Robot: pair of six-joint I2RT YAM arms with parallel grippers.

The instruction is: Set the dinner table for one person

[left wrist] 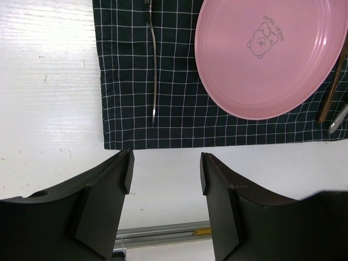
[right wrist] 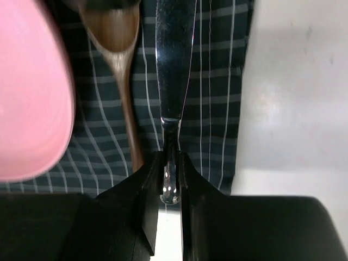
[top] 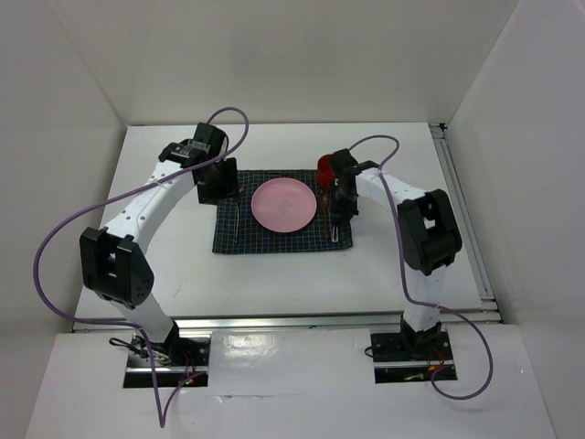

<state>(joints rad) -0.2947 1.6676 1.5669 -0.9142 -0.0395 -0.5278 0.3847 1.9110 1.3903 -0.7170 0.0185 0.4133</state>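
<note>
The knife (top: 340,236) has its blade pointing along the cloth's edge already, so my right gripper should next lower onto the cloth beside the spoon and release it.
The white dinner table (top: 274,283) carries a dark navy checked cloth (top: 274,240). On the cloth lies a pink plate (top: 283,204), with a metal fork (top: 239,222) to its left and a brown wooden spoon (top: 326,219) and a metal knife (top: 340,236) to its right. My right gripper (right wrist: 172,174) is shut on the knife's handle (right wrist: 174,65), beside the spoon (right wrist: 117,49), low over the cloth's right side (right wrist: 217,81). My left gripper (left wrist: 166,168) is open and empty high over the cloth's far left corner, by the fork (left wrist: 154,70) and plate (left wrist: 272,54).
A red cup (top: 326,169) stands at the cloth's far right corner, right behind my right gripper (top: 339,212). White walls close in the table on three sides. A metal rail (top: 466,219) runs along the right edge.
</note>
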